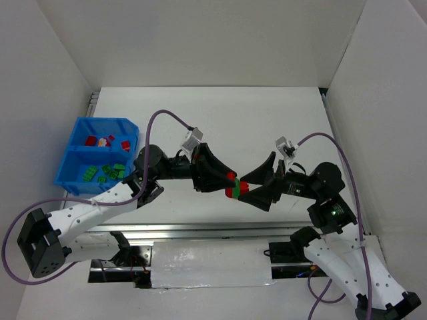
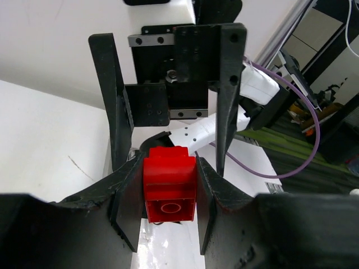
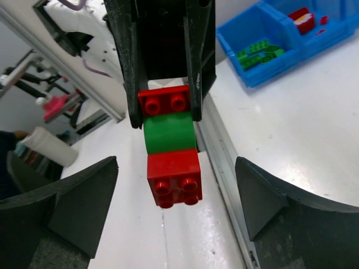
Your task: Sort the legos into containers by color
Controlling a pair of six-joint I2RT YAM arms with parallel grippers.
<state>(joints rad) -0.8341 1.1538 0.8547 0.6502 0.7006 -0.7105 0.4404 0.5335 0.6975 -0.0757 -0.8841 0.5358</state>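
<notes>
The red brick in my left gripper will be pulled away from the green one next, then swung over the blue bin's far section point(image 1: 107, 139), where red bricks lie.
My left gripper point(image 1: 231, 181) is shut on the red end brick point(image 2: 169, 185) of a small stack point(image 1: 235, 186) held in the air between the two arms. In the right wrist view the stack reads red point(image 3: 165, 101), green point(image 3: 169, 131), red point(image 3: 174, 176). The left gripper's fingers point(image 3: 130, 61) clamp the top red brick. My right gripper point(image 3: 176, 162) is wide open, with its fingers on either side of the free red end and not touching it. The blue bin point(image 1: 64, 167) at the left holds red bricks point(image 1: 107, 141) in its far compartment and green bricks point(image 1: 107, 173) in its near one.
The bin also shows at the top right of the right wrist view point(image 3: 269, 73). A metal rail point(image 1: 213, 230) runs along the table's near edge under the grippers. White walls enclose the table on three sides. Purple cables point(image 1: 167, 117) loop above both arms.
</notes>
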